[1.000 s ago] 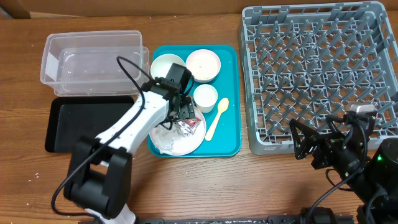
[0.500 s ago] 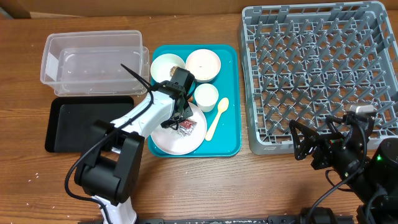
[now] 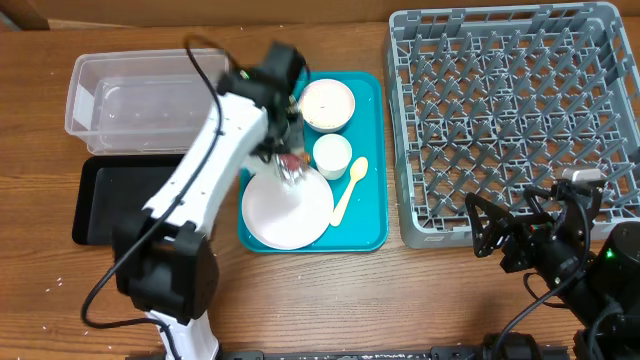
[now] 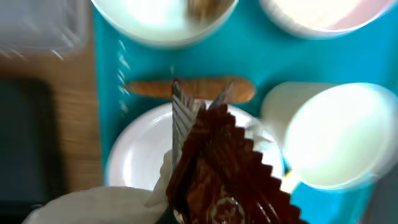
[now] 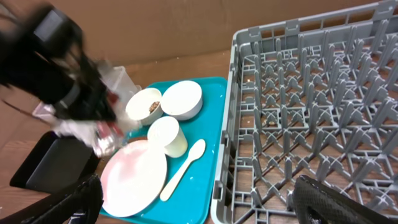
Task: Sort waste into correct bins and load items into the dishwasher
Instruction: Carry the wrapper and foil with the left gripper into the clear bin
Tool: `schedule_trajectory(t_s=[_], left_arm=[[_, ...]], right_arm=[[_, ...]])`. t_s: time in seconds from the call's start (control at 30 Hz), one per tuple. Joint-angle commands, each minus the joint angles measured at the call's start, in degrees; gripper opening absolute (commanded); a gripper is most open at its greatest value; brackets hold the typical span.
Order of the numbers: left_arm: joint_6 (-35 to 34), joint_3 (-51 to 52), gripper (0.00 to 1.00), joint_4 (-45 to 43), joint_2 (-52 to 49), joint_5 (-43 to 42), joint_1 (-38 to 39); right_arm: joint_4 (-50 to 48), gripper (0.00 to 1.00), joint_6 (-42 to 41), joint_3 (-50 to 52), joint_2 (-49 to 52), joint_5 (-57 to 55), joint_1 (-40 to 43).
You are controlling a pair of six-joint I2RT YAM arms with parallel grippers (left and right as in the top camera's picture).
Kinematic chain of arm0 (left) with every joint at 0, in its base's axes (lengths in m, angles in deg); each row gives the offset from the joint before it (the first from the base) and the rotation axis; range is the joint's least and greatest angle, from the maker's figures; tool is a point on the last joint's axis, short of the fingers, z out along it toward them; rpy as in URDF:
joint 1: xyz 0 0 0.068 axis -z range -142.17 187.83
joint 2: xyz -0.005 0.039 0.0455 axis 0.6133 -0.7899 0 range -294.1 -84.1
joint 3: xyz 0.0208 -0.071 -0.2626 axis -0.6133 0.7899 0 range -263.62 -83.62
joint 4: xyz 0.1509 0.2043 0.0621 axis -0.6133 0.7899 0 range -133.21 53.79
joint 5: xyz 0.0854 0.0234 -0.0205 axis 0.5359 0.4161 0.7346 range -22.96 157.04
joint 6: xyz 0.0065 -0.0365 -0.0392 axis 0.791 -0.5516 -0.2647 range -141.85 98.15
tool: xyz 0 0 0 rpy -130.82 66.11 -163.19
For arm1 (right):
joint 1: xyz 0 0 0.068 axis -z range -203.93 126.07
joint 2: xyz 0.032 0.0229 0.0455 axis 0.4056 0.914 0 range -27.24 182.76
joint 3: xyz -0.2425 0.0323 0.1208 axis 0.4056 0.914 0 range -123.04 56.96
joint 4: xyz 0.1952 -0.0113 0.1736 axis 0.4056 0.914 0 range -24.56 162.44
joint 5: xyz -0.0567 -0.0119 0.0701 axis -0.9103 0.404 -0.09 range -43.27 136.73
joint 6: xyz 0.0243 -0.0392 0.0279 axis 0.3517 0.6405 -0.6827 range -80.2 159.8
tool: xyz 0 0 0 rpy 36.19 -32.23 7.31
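Observation:
The clear tub (image 3: 148, 103) (image 4: 38, 22) is open for the wrapper. My left gripper should next carry the wrapper outward off the plate, to the left in the overhead view, until it is over the tub.
My left gripper (image 3: 288, 162) is shut on the crumpled red-and-silver foil wrapper (image 4: 217, 162) and hangs above the far edge of the round plate (image 3: 288, 212). White crumpled paper (image 4: 115, 205) is bunched up against the wrapper at the jaws. Below them an orange-brown food stick (image 4: 146, 89) lies on the teal tray. A bowl with brown crumbs (image 4: 163, 18) and a second bowl (image 3: 327, 103) stand at the tray's far side, with the white cup (image 3: 331, 155) and the yellow spoon (image 3: 348, 190) nearby. My right gripper (image 3: 490, 235) is open by the dish rack (image 3: 515, 120).
The clear tub (image 3: 150, 100) sits at the far left, with the black tray (image 3: 110, 205) just in front of it. The teal tray (image 3: 372, 235) lies between these bins and the rack. My left arm (image 3: 205, 170) stretches over the black tray.
The left gripper shut on the foil wrapper on the plate, lifted it with the white paper and swung toward the far side. The plate now shows bare. The right arm stayed put.

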Motion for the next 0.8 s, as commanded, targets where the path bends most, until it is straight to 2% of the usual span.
schedule_trajectory(t_s=[0.0, 0.1, 0.3, 0.5, 0.53, 0.57, 0.6, 0.63, 0.77], left_arm=[[5.77, -8.02, 0.04, 0.79, 1.44, 3.37, -4.28], [5.73, -8.83, 0.04, -2.89, 1.44, 5.77, -9.62], [4.92, -8.39, 0.04, -13.60, -1.03, 4.87, -22.40], [5.05, -8.39, 0.06, -19.74, -9.27, 3.56, -27.23], [5.07, -8.39, 0.13, -20.15, -10.40, 3.72, -27.30], [5.05, -8.39, 0.47, -20.68, -12.44, 4.63, -27.39], [5.05, -8.39, 0.70, -20.72, -13.46, 5.31, -27.39], [5.05, -8.39, 1.00, -20.90, -14.14, 5.60, -27.39], [5.51, -8.85, 1.00, -20.57, -13.92, 5.49, -27.36]], right_arm=[[-0.26, 1.00, 0.04, -1.44, -0.46, -0.50, 0.24], [-0.04, 1.00, 0.04, -1.44, -0.46, -0.50, 0.24], [0.15, 1.00, 0.04, -1.44, -0.46, -0.52, 0.24], [0.15, 1.00, 0.04, -1.44, -0.46, -0.50, 0.24], [0.15, 1.00, 0.04, -1.44, -0.46, -0.50, 0.24], [0.15, 1.00, 0.04, -1.44, -0.46, -0.50, 0.24], [0.15, 1.00, 0.04, -1.44, -0.46, -0.50, 0.24], [0.15, 1.00, 0.04, -1.44, -0.46, -0.50, 0.24], [0.13, 1.00, 0.04, -1.44, -0.46, -0.50, 0.24]])
